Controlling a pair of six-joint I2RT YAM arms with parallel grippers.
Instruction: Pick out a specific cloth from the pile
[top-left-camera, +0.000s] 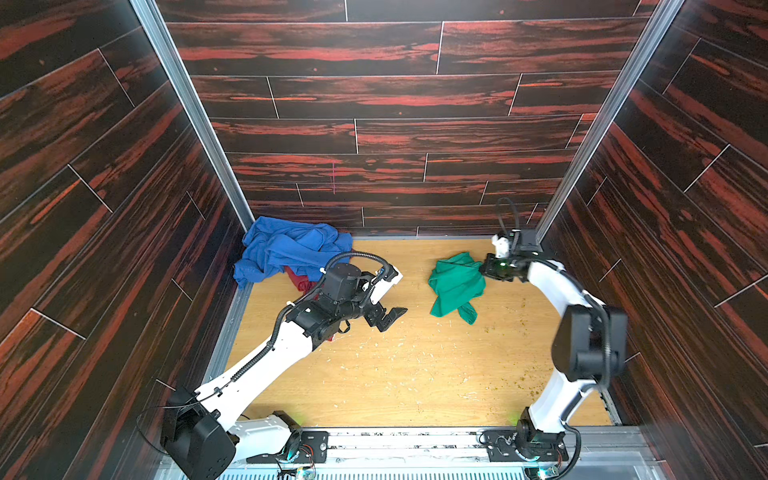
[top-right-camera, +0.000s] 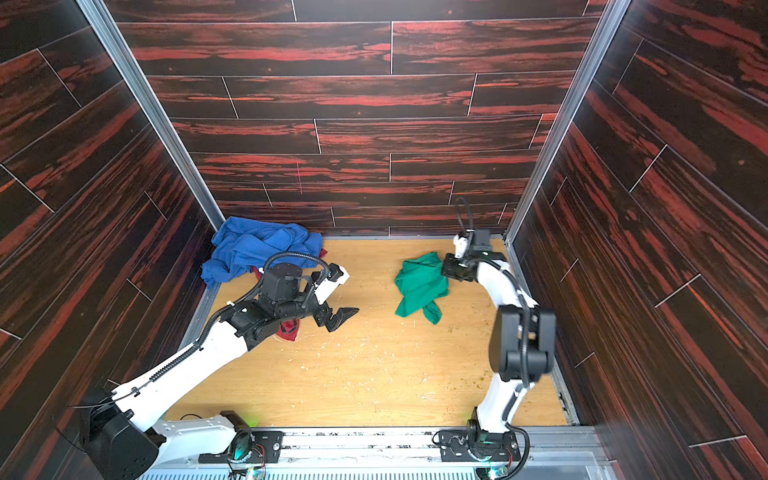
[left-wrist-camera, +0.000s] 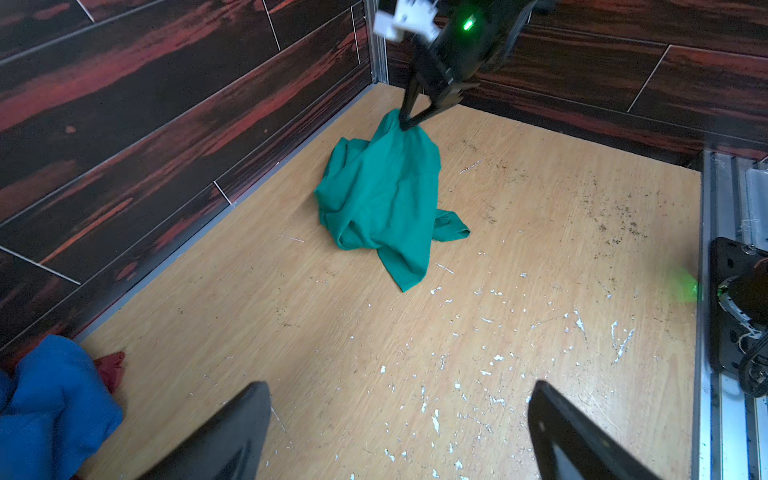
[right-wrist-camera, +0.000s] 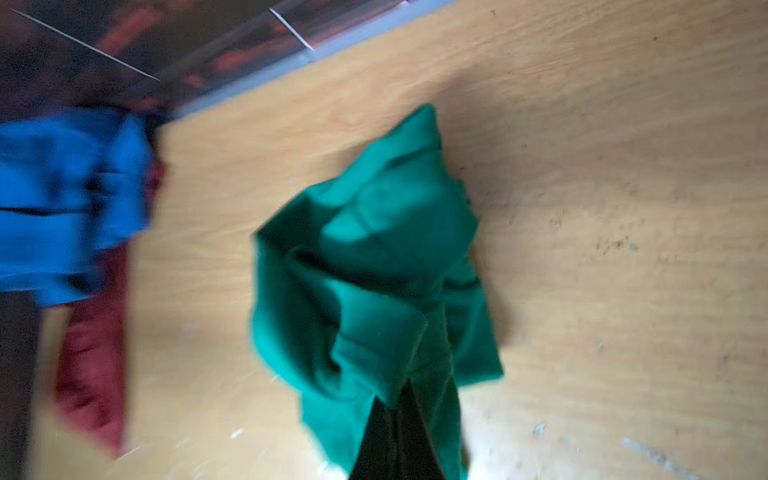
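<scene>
I need to lower my right gripper over the draped folds of the cloth (top-left-camera: 464, 282) (right-wrist-camera: 376, 332) next and let go of the cloth's raised edge there, because that edge is already clear of the pile.
The cloth (top-left-camera: 455, 286) (top-right-camera: 419, 286) is emerald green and lies apart from the pile, on the right half of the wooden board. My right gripper (top-left-camera: 483, 266) (left-wrist-camera: 405, 122) (right-wrist-camera: 401, 399) is shut on the cloth's far top edge, pulling it into a peak while the rest (left-wrist-camera: 382, 195) (right-wrist-camera: 374, 257) drapes on the board. The pile (top-left-camera: 291, 249) (top-right-camera: 257, 249), a royal-blue heap over a dark red cloth (top-right-camera: 289, 330) (right-wrist-camera: 95, 365), sits in the far left corner. My left gripper (top-left-camera: 392, 318) (top-right-camera: 343, 318) (left-wrist-camera: 399, 386) hovers open and empty over the board's middle, between pile and cloth.
Dark wood-patterned walls (top-left-camera: 374, 137) close in the board (top-left-camera: 415, 374) on three sides. White flecks and dark crumbs are scattered over the board (left-wrist-camera: 478, 353). A metal rail with both arm bases (top-left-camera: 415, 440) runs along the near edge.
</scene>
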